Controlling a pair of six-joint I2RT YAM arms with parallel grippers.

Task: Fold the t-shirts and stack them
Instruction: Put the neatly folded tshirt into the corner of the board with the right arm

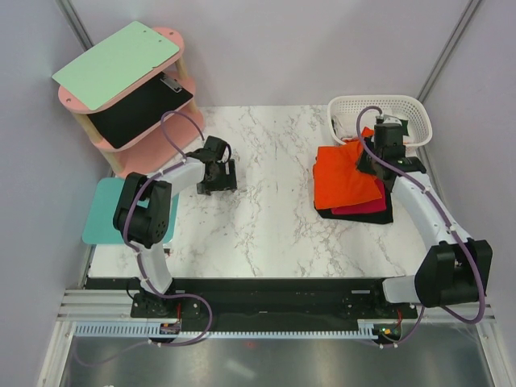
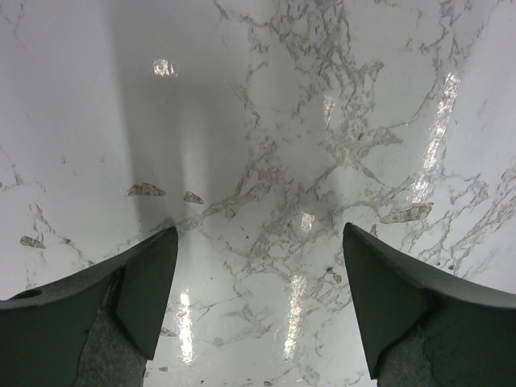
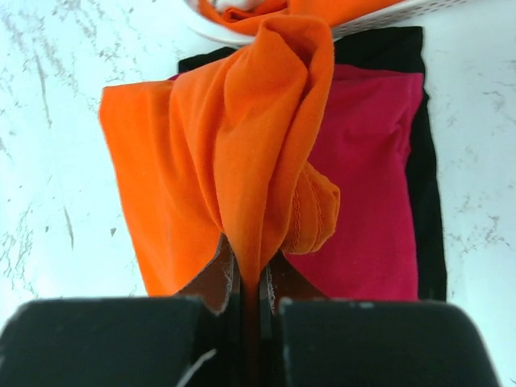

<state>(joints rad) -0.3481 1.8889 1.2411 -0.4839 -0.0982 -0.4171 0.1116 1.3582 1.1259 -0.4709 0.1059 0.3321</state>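
Observation:
Next, my right gripper should lower and draw the orange t-shirt's fold toward the right in the top view, over the crimson t-shirt's side [image 1: 380,191] [image 3: 368,175] that still lies uncovered.
An orange t-shirt [image 1: 345,179] lies on top of a pile at the right of the marble table [image 1: 266,218], over a crimson t-shirt [image 1: 364,208] and a black t-shirt [image 1: 380,216]. My right gripper [image 1: 364,161] hangs over the pile's far edge. In the right wrist view this gripper [image 3: 250,270] is shut on a raised fold of the orange t-shirt [image 3: 218,145], with the crimson t-shirt [image 3: 371,185] and the black t-shirt [image 3: 429,201] flat beneath. My left gripper [image 1: 221,179] stands at the table's left. Seen from the left wrist, that gripper [image 2: 260,242] is open above bare marble.
A white lattice basket [image 1: 407,106] stands at the back right, just beyond the pile, with orange cloth [image 3: 242,10] showing in it. A pink shelf [image 1: 153,149] with a pale green board [image 1: 117,64] is at the back left. A teal mat [image 1: 103,211] lies by the left arm.

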